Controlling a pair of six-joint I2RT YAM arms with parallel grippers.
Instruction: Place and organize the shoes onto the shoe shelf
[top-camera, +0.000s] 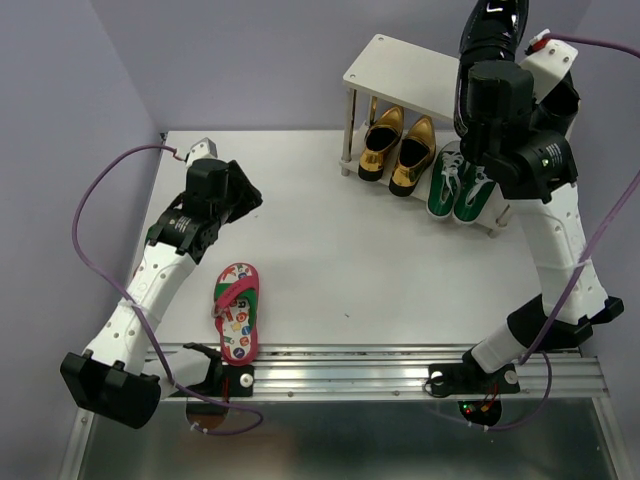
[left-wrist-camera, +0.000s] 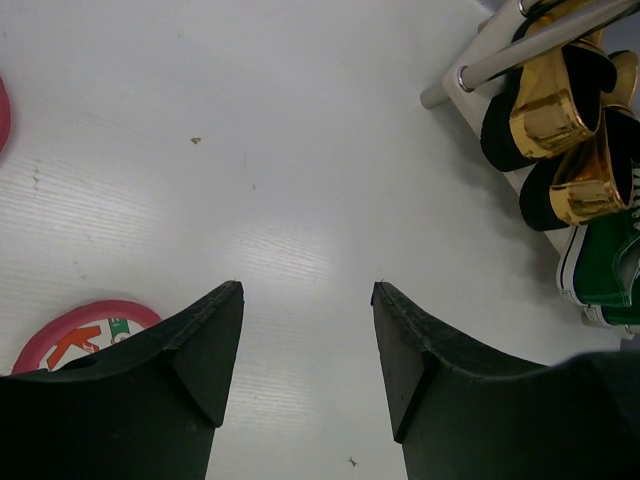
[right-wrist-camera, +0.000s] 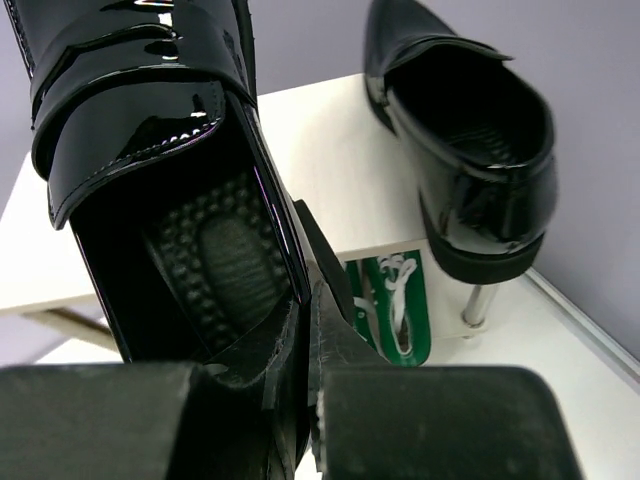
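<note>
My right gripper goes to the right in the top view and down next. It releases its loafer on the shelf's bare board beside the second loafer, because they match.
My right gripper is shut on the side wall of a glossy black loafer, one finger inside it, and holds it above the cream shelf top. The second black loafer stands on that board at the right. In the top view the right gripper is over the shelf's right end, with a black loafer beyond it. Gold loafers and green sneakers sit on the lower level. A red-pink flip-flop lies near the front left. My left gripper is open and empty.
In the left wrist view my open gripper hovers over the bare white table. The flip-flop's rounded end is at the lower left, and the gold loafers and a green sneaker at the right. Purple walls close the back and sides.
</note>
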